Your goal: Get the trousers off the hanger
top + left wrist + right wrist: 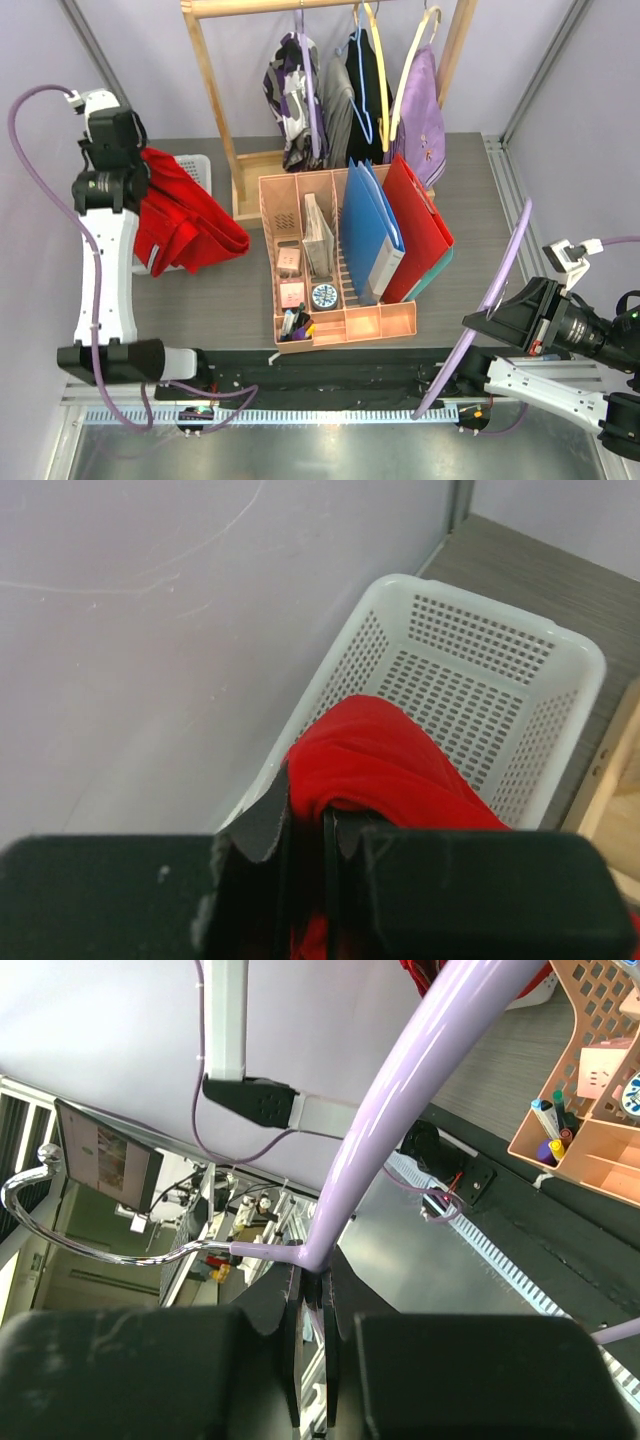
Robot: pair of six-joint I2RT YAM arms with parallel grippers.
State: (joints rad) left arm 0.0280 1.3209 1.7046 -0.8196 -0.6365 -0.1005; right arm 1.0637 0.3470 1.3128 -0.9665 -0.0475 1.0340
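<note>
I will next lower the red trousers with my left gripper over the white basket toward its opening [448,706] and open the gripper, since the trousers are off the hanger.
The bright red trousers [185,215] hang bunched from my left gripper [128,170] at the far left, draping over the white basket [200,165]. In the left wrist view the left gripper [312,820] is shut on the red trousers [380,760] above the basket [480,670]. The pale lavender hanger [495,290] is bare and held at the right by my right gripper [480,322]. In the right wrist view the right gripper [318,1295] is shut on the hanger [400,1100] at its neck, by its metal hook [60,1215].
A peach desk organiser [345,255] with blue and red folders stands mid-table. A wooden rack [215,90] at the back holds patterned, dark and lilac garments on hangers. The black front rail [330,370] runs along the near edge.
</note>
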